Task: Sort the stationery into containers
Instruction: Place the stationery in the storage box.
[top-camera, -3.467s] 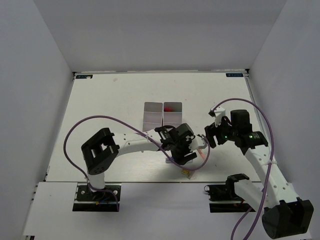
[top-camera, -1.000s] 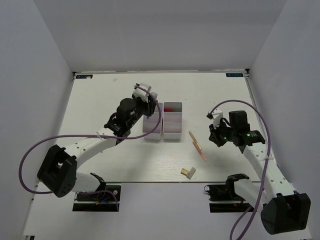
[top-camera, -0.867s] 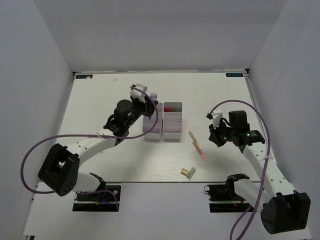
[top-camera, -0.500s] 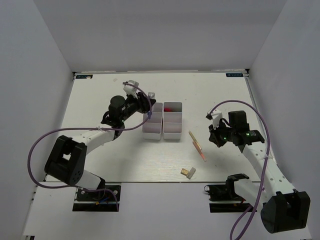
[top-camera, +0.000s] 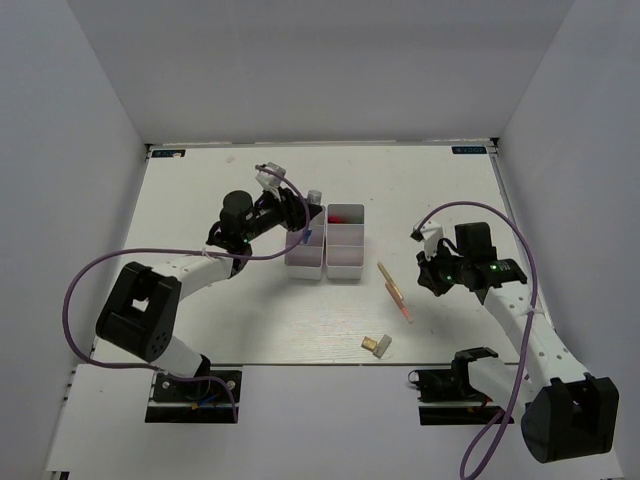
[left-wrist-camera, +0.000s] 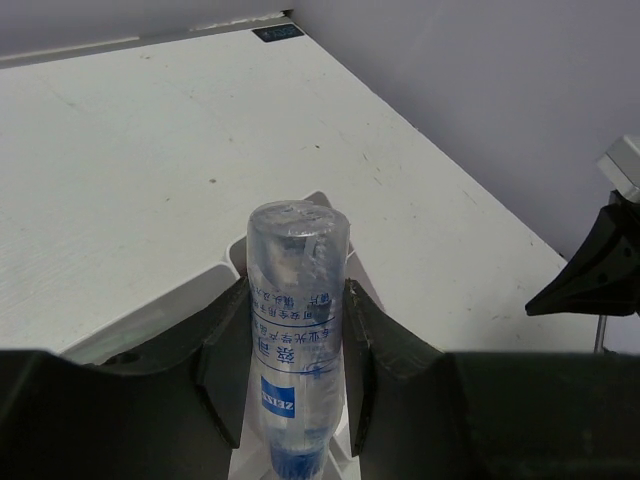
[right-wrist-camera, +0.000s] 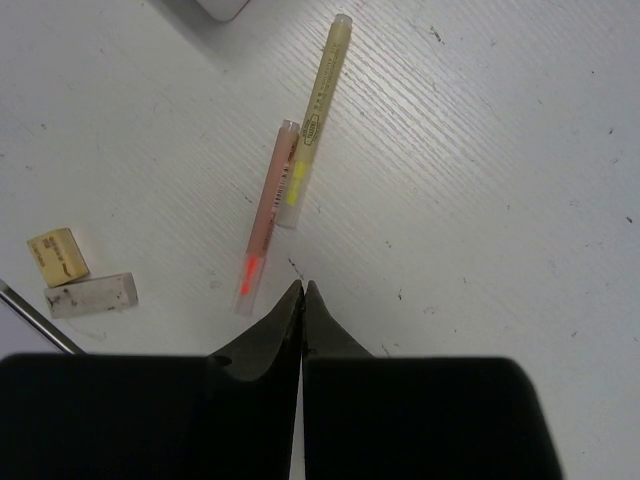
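The tube's blue cap already hangs over the middle section of the tray (top-camera: 314, 237) beneath it, so the robot's left gripper will next tip the tube, lower it into that section and let it go.
A clear bluish tube (left-wrist-camera: 296, 290) with a blue cap is clamped between the fingers of my left gripper (left-wrist-camera: 295, 305). In the top view that tube (top-camera: 314, 209) hangs tilted over the far end of the left white tray (top-camera: 304, 274). The right tray (top-camera: 344, 277) holds something red (top-camera: 336, 216) in its far compartment. My right gripper (right-wrist-camera: 302, 286) is shut and empty, well above the table by the tip of an orange pen (right-wrist-camera: 265, 225). A yellow pen (right-wrist-camera: 322, 105) lies alongside it. A tan eraser (right-wrist-camera: 57, 255) and a pale block (right-wrist-camera: 92, 295) lie to the left.
Both pens (top-camera: 393, 290) lie on the table right of the trays, and the eraser pieces (top-camera: 377, 345) sit near the front edge. White walls close in the table on three sides. My right arm (top-camera: 470, 265) stands to the right of the pens.
My left arm has swung its wrist toward the far left, keeping the tube in its grip by the left tray's far end. The right arm has barely moved.
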